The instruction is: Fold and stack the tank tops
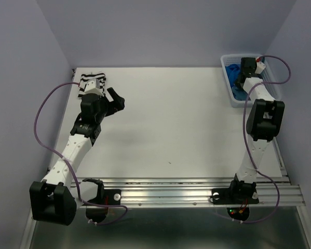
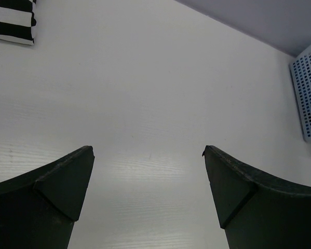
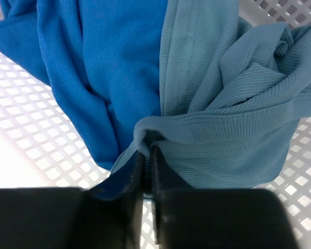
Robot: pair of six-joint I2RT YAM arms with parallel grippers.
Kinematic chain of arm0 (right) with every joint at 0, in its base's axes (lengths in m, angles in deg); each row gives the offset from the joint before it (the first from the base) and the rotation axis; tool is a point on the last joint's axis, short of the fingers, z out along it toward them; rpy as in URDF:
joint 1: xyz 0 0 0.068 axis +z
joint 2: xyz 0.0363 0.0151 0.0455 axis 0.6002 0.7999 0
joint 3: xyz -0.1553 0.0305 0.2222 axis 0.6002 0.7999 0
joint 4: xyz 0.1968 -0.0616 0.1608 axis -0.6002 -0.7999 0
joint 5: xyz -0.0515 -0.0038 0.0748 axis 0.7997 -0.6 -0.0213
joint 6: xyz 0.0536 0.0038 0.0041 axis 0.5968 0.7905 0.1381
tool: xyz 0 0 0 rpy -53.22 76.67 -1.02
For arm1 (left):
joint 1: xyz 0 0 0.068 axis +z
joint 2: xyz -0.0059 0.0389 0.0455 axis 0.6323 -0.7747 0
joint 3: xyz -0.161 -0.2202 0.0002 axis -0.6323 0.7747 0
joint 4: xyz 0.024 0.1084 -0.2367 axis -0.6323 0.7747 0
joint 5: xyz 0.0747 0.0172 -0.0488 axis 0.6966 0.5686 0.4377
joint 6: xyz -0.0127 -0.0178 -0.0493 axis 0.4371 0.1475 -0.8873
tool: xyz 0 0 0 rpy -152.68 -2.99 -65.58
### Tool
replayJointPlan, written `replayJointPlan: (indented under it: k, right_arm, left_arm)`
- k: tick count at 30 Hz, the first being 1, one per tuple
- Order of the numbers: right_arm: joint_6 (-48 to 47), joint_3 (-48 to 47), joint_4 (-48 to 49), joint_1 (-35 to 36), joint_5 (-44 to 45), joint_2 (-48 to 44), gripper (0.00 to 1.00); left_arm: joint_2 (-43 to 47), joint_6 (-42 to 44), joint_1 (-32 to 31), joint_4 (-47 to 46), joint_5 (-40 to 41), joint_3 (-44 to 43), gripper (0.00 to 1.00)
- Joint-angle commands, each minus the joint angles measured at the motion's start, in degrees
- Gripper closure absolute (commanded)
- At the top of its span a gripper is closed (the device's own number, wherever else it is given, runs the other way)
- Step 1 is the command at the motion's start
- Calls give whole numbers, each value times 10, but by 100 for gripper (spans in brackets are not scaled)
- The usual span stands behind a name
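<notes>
My right gripper should next lift from the basket, move across and release the teal top from high above the bare tabletop, as the tabletop is to its left in the top view.
The black-and-white striped tank top (image 1: pixel 92 83) lies folded at the table's far left corner; its edge shows at the top left of the left wrist view (image 2: pixel 11 21). Just to its right hangs my left gripper (image 1: pixel 115 101), wide open over bare table (image 2: pixel 147 150). Inside the white basket (image 1: pixel 229 89) lie the teal tank top (image 3: pixel 238 124) and the royal blue tank top (image 3: pixel 103 67), bunched together. My right gripper (image 3: pixel 146 150) reaches down into the basket (image 1: pixel 243 78) and is shut on a fold of the teal tank top.
The white lattice basket's side shows at the right edge of the left wrist view (image 2: pixel 308 93). Grey walls close in the table at the back and sides. A metal rail (image 1: pixel 186 194) with the arm bases runs along the near edge.
</notes>
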State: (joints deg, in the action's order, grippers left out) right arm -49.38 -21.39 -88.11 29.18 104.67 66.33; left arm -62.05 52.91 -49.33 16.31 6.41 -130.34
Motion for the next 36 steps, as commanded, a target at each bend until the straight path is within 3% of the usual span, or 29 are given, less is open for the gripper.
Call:
replayJointPlan:
  k: [1, 7, 14, 19, 24, 32, 34, 36]
  right_arm:
    - [7, -34, 7, -4, 31, -37, 99]
    - [-43, -20, 75, -4, -4, -147, 99]
    - [-113, -16, 189, -4, -138, -288, 99]
    - [-114, -52, 277, -4, -221, -346, 99]
    - [-60, -150, 292, -4, -366, -342, 99]
    - [228, -312, 429, 24, -670, -243, 99]
    - [230, -327, 433, 58, -683, -230, 99]
    - [167, -335, 390, 141, -651, -228, 99]
  left_arm:
    - [8, 6, 0, -18, 6, -22, 1]
    - [40, 0, 0, -18, -2, -20, 1]
    - [71, -12, -1, -29, -28, -2, 1]
    - [78, -17, -1, -30, -37, 6, 1]
    - [83, -19, -1, -31, -41, 8, 1]
    - [93, -24, -1, -28, -48, 9, 1]
    - [96, -26, -1, -24, -48, 11, 1]
    - [100, -27, -1, -15, -46, 10, 1]
